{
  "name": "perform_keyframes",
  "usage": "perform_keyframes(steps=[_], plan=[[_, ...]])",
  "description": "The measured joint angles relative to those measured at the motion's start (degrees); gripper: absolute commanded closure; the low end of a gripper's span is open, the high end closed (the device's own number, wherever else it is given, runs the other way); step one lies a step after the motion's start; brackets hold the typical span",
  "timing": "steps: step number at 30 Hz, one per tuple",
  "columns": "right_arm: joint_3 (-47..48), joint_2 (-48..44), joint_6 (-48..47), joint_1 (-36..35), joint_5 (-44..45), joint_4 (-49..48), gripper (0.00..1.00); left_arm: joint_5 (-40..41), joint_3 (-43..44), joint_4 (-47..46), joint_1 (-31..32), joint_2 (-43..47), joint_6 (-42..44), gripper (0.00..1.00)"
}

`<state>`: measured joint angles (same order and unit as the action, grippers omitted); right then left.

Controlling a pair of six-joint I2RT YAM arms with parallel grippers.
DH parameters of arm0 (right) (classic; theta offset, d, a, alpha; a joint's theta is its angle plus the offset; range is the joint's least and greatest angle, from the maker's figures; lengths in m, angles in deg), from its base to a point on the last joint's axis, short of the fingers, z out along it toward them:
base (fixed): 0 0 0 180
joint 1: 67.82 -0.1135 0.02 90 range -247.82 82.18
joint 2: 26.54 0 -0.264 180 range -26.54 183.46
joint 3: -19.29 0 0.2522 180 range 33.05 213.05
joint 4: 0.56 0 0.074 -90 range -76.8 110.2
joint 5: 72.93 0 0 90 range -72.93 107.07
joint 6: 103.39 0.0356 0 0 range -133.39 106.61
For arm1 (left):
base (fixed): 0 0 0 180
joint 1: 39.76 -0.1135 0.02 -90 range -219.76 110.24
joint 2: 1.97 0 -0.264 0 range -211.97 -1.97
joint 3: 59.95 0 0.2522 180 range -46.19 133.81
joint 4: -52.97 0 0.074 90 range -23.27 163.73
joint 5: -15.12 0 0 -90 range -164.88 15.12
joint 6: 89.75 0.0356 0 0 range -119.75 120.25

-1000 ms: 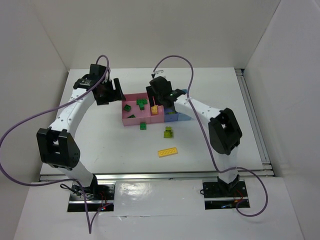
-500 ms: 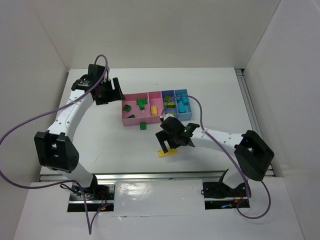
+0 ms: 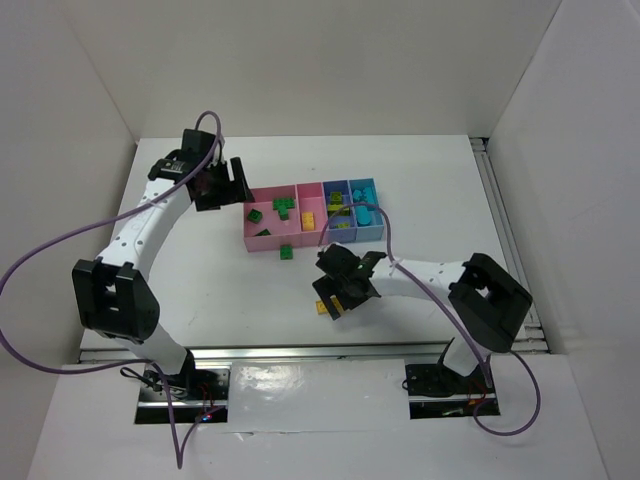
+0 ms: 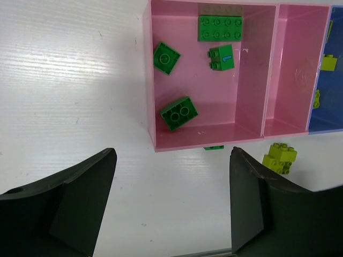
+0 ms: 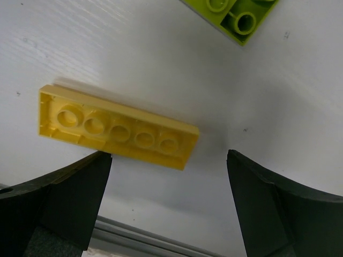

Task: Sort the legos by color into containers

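Next, my right gripper will shift left in the top view onto the flat yellow lego (image 3: 321, 307) and close, because the lego lies off-centre before the open fingers.
The tray of containers (image 3: 270, 243) holds dark green legos (image 3: 283, 207) in the left pink compartment, a yellow one (image 3: 309, 217) in the second, lime ones (image 3: 340, 210) in the purple-blue and cyan ones (image 3: 365, 211) in the light blue. My right gripper (image 3: 332, 299) is open and low over a flat yellow lego (image 3: 321, 307); in the right wrist view the yellow lego (image 5: 115, 128) lies just ahead of the open gripper (image 5: 169, 176), nearer its left finger. My left gripper (image 3: 224, 186) is open and empty left of the tray, also in the left wrist view (image 4: 171, 176).
A dark green lego (image 3: 287, 252) lies against the tray's front wall, also in the left wrist view (image 4: 214, 147). A lime lego (image 4: 280, 157) sits on the table in front of the tray, near my right gripper (image 5: 236, 10). A metal rail (image 3: 300, 350) runs along the table's near edge.
My right arm has swung from over the tray down to the flat yellow lego at the front of the table. My left arm has hardly moved.
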<state>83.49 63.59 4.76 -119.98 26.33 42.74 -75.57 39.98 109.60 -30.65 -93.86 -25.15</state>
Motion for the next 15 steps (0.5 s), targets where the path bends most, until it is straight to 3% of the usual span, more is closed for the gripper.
perform_keyframes(steps=[11, 15], plan=[[6.2, 6.8, -4.0, -0.9, 1.6, 0.1, 0.08, 0.0, 0.0, 0.0, 0.2, -0.6, 0.2, 0.15], [9.0, 9.3, -5.3, -0.9, 1.8, -0.9, 0.19, 0.0, -0.3, 0.0, 0.2, -0.6, 0.2, 0.15]])
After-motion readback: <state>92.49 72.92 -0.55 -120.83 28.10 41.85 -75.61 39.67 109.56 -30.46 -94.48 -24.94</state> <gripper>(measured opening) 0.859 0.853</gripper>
